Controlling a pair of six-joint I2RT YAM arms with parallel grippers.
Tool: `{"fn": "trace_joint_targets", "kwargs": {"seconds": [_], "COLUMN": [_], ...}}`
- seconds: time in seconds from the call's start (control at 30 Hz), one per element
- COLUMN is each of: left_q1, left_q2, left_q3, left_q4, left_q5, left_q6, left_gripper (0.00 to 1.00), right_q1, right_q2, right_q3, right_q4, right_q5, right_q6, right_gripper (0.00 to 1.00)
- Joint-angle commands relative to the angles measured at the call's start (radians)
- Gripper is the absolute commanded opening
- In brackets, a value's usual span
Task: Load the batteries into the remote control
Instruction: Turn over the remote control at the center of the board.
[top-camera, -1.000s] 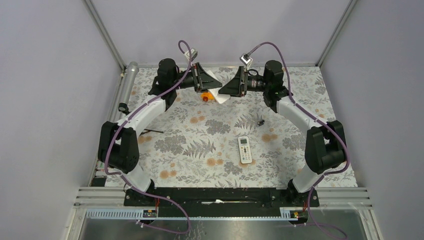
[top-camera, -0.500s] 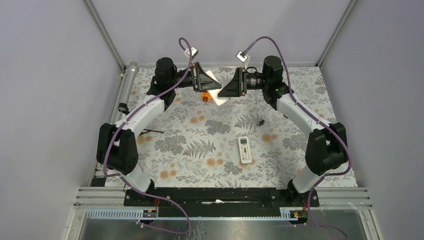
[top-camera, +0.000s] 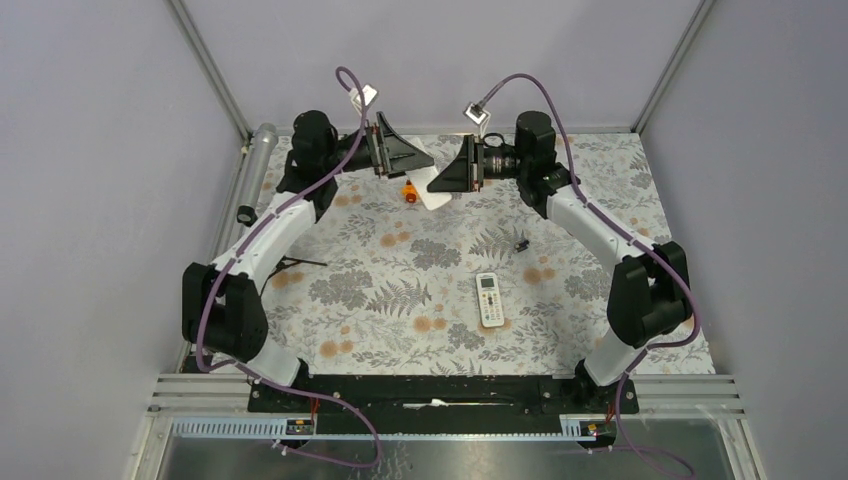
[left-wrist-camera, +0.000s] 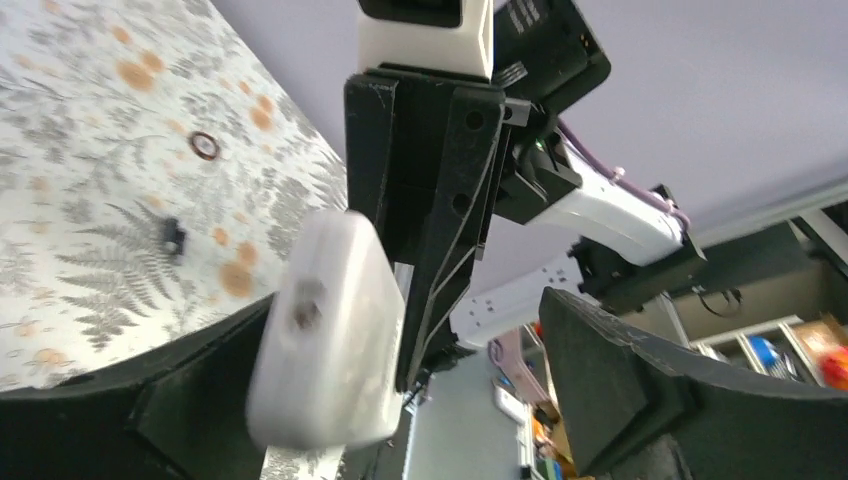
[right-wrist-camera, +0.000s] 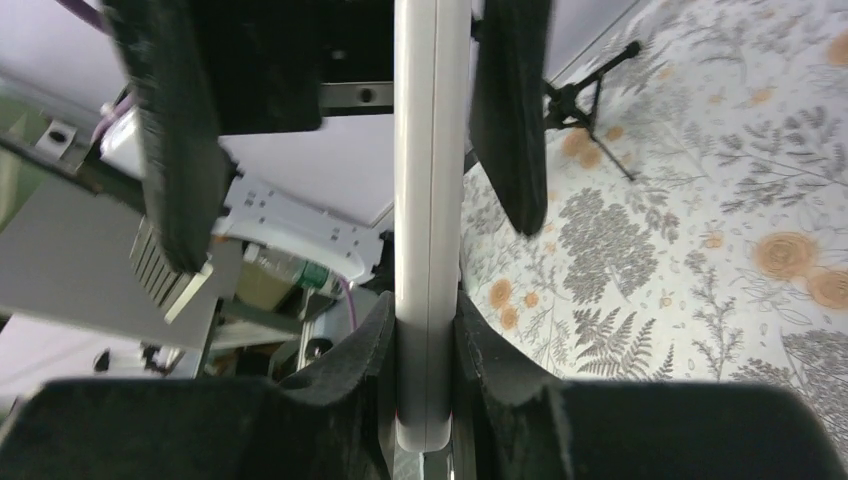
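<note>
I need to swing my right gripper down next, to its right in the top view, to bare cloth by the tiny black piece, and let go of the remote there.
The remote control (top-camera: 433, 190) hangs in the air over the back of the table, its white edge toward me. My right gripper (top-camera: 452, 176) is shut on it; in the right wrist view both pads press the slim white edge of the remote control (right-wrist-camera: 432, 200) at my right gripper (right-wrist-camera: 432, 352). My left gripper (top-camera: 408, 160) stands open around the remote's other end. In the left wrist view the blurred white remote control (left-wrist-camera: 325, 330) sits near one finger of my left gripper (left-wrist-camera: 400, 345), well apart from the other. I cannot make out the batteries; a small orange-red thing (top-camera: 410, 189) shows beside the remote.
A white remote with a pale green screen (top-camera: 489, 299) lies mid-table. A tiny black piece (top-camera: 521, 244) lies behind it, and a small black ring (left-wrist-camera: 205, 146) lies on the cloth. A thin black stand (top-camera: 297, 263) is at the left, a metal tube (top-camera: 255, 168) along the left edge.
My right gripper has closed on the remote control. My left gripper has let go of it, opened wide and drawn back a little to the left.
</note>
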Motion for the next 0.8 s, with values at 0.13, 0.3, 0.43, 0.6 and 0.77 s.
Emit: {"fn": "trace_joint_targets", "kwargs": {"seconds": [0.13, 0.3, 0.43, 0.6, 0.77], "left_q1": [0.120, 0.136, 0.136, 0.136, 0.137], "left_q2": [-0.148, -0.196, -0.251, -0.318, -0.333], "left_q3": [0.017, 0.044, 0.053, 0.048, 0.073], "left_q4": [-0.278, -0.497, -0.592, -0.621, -0.669], "left_q5": [-0.235, -0.382, -0.561, -0.689, -0.752], "left_q6": [0.239, 0.416, 0.500, 0.560, 0.618], "left_gripper": [0.99, 0.99, 0.99, 0.99, 0.99], "right_q1": [-0.129, -0.148, -0.149, -0.148, -0.148], "right_q2": [-0.118, -0.033, 0.091, 0.232, 0.398], "right_q3": [-0.017, 0.060, 0.122, 0.222, 0.310], "right_q4": [-0.313, -0.697, -0.803, -0.876, -0.982], "right_q5": [0.404, 1.054, 1.425, 1.608, 1.823], "right_q6": [-0.206, -0.506, -0.613, -0.664, -0.670], "right_gripper": [0.00, 0.00, 0.00, 0.00, 0.00]}}
